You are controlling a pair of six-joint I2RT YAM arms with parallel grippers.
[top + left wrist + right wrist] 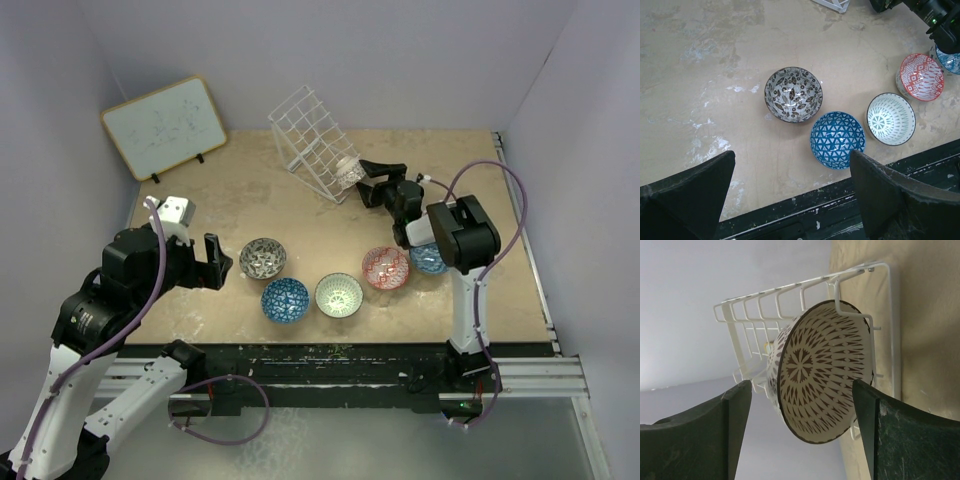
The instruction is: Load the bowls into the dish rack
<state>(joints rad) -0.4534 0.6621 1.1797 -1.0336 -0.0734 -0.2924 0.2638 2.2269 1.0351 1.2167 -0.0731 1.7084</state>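
Note:
The cream bowl is racked, so I will draw my right gripper back, tilt it and lower it onto the light blue bowl's rim (pixel 414 257) by the red-pink one.
A cream bowl with a brown pattern (pixel 825 370) stands on edge in the white wire dish rack (pixel 790 295); it also shows in the top view (pixel 348 172) at the low end of the rack (pixel 305 135). My right gripper (pixel 801 390) is open just in front of it, fingers on either side and apart from it. On the table lie a grey-silver bowl (pixel 263 258), a dark blue bowl (pixel 285 300), a pale green-white bowl (pixel 339 295), a red-pink bowl (pixel 386 267) and a light blue bowl (pixel 428 260), the last partly hidden by the right arm. My left gripper (pixel 215 262) is open and empty, left of the grey bowl.
A wood-framed whiteboard (pixel 165 127) leans at the back left. The table's black front edge (pixel 805 210) runs just below the dark blue bowl (pixel 837 139). The right arm (pixel 460 235) stands over the right end of the bowl row.

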